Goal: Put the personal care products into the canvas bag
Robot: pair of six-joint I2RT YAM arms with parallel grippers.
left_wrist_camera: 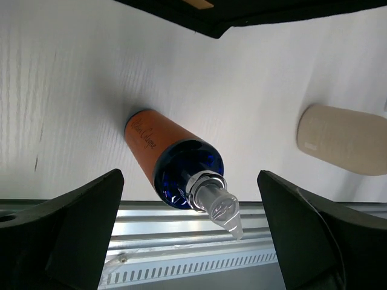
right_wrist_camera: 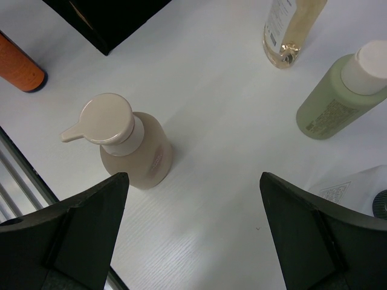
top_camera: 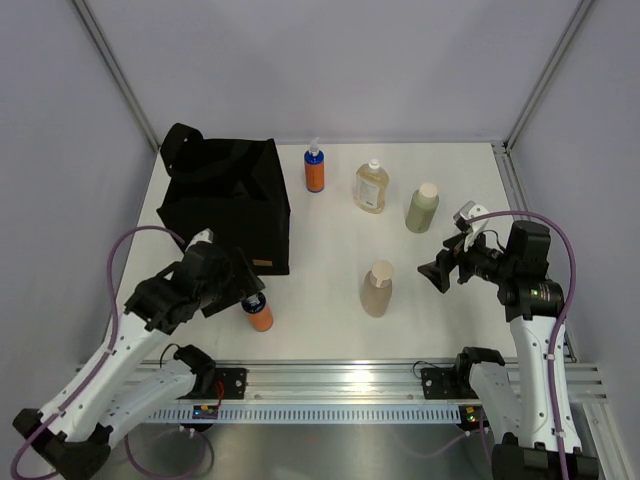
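Note:
The orange bottle stands upright below my open fingers. So my left gripper lowers next, easing to the right in the top view, onto the bottle's dark blue top.
The black canvas bag (top_camera: 225, 205) stands at the back left, and its corner (left_wrist_camera: 242, 12) shows in the left wrist view. An orange bottle with a clear top (top_camera: 257, 312) (left_wrist_camera: 175, 157) stands upright just in front of it. My left gripper (top_camera: 245, 287) (left_wrist_camera: 190, 235) hovers over this bottle, open and holding nothing. A beige bottle (top_camera: 378, 289) (right_wrist_camera: 130, 148) stands mid-table. My right gripper (top_camera: 437, 272) (right_wrist_camera: 190, 235) hangs open to its right, apart from it. Along the back stand an orange spray bottle (top_camera: 315, 170), a clear amber one (top_camera: 371, 187) (right_wrist_camera: 290, 30) and a pale green one (top_camera: 422, 208) (right_wrist_camera: 335, 90).
An aluminium rail (top_camera: 340, 380) runs along the near table edge under both arm bases. Grey enclosure walls and metal posts (top_camera: 120, 75) close in the back and sides. Bare white tabletop (top_camera: 330, 240) lies between the bag and the beige bottle.

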